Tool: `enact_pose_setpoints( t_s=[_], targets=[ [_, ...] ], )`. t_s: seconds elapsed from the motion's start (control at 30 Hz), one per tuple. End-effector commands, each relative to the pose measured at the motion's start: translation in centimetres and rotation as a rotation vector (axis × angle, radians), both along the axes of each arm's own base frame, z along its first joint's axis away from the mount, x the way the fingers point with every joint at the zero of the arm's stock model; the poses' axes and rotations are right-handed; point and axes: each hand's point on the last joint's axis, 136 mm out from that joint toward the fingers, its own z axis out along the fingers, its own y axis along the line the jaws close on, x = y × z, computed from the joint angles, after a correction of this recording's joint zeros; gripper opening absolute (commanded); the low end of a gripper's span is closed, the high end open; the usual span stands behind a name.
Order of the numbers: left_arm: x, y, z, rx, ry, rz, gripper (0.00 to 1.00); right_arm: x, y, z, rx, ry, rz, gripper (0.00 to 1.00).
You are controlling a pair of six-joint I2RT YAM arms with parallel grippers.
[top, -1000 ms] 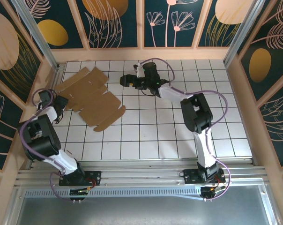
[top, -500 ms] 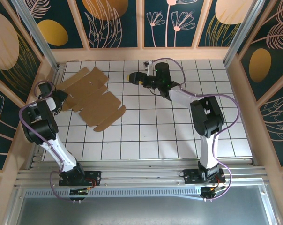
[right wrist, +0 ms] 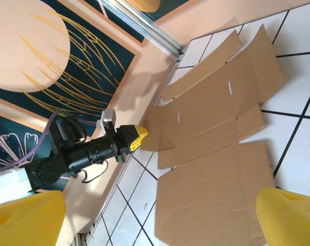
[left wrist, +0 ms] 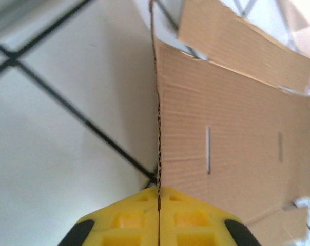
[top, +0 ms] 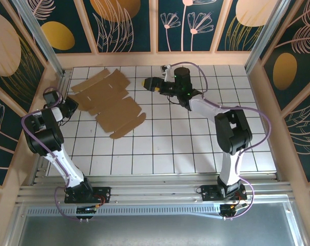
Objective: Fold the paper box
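Observation:
My left gripper moves toward the middle of the table, taking the sheet along, and lets go of the sheet's edge next, because the sheet crowds the peach side.
The paper box [top: 108,103] is a flat brown cardboard sheet with flaps, lying on the back left of the white gridded table [top: 186,148]. My left gripper [top: 74,105] is shut on the sheet's left edge. In the left wrist view its yellow fingers [left wrist: 129,220] press together on the thin corrugated edge, and the box [left wrist: 237,138] stretches away to the right. My right gripper [top: 148,83] hovers open just right of the sheet's far corner. From the right wrist view I look down on the paper box [right wrist: 216,107] and on the left gripper [right wrist: 140,135] at its edge.
A peach wall [top: 42,97] and an aluminium post [top: 39,36] stand close behind the left gripper. Decorated panels [top: 191,25] close off the back, and another wall [top: 263,102] runs along the right.
My left gripper has shut on the box's left edge. The sheet has slid a little to the right. My right gripper has drifted right, staying open.

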Motion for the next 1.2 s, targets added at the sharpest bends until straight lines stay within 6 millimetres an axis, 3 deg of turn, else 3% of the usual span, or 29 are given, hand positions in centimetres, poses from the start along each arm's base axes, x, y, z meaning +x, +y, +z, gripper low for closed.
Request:
enact_pose_setpoints(
  t_s=[0.0, 0.1, 0.3, 0.4, 0.47, 0.67, 0.77, 0.93, 1.17],
  targets=[
    [2.4, -5.6, 2.1, -0.045, -0.108, -0.249, 0.00, -0.3, -2.2, 3.2, 0.056, -0.049, -0.039, 0.96],
    [3.3, -10.8, 2.3, -0.039, -0.112, -0.413, 0.00, -0.3, -4.8, 3.0, 0.029, -0.041, -0.087, 0.96],
    [3.2, -20.6, 3.5, -0.096, -0.204, -0.685, 0.00, 0.9, -14.0, 0.3, -0.198, -0.025, -0.356, 0.99],
    [2.4, -25.7, 3.7, -0.094, -0.234, -0.840, 0.00, 0.9, -17.2, -1.8, -0.279, 0.002, -0.407, 0.99],
    [2.1, -27.9, 3.2, -0.075, -0.236, -0.906, 0.00, 0.9, -18.6, -3.6, -0.333, 0.037, -0.421, 0.99],
    [2.3, -29.7, 3.8, -0.110, -0.316, -0.948, 0.00, -0.8, -24.3, -10.2, -0.413, 0.173, -0.517, 0.97],
    [2.2, -29.9, 4.4, -0.111, -0.347, -0.973, 0.00, -1.9, -24.0, -12.3, -0.401, 0.214, -0.459, 0.94],
    [1.7, -30.4, 4.9, -0.120, -0.385, -1.001, 0.00, -2.4, -22.4, -14.0, -0.333, 0.227, -0.381, 0.90],
    [1.6, -30.3, 4.1, -0.115, -0.380, -0.989, 0.00, 1.6, -21.5, -15.0, -0.326, 0.209, -0.375, 0.82]
  ],
)
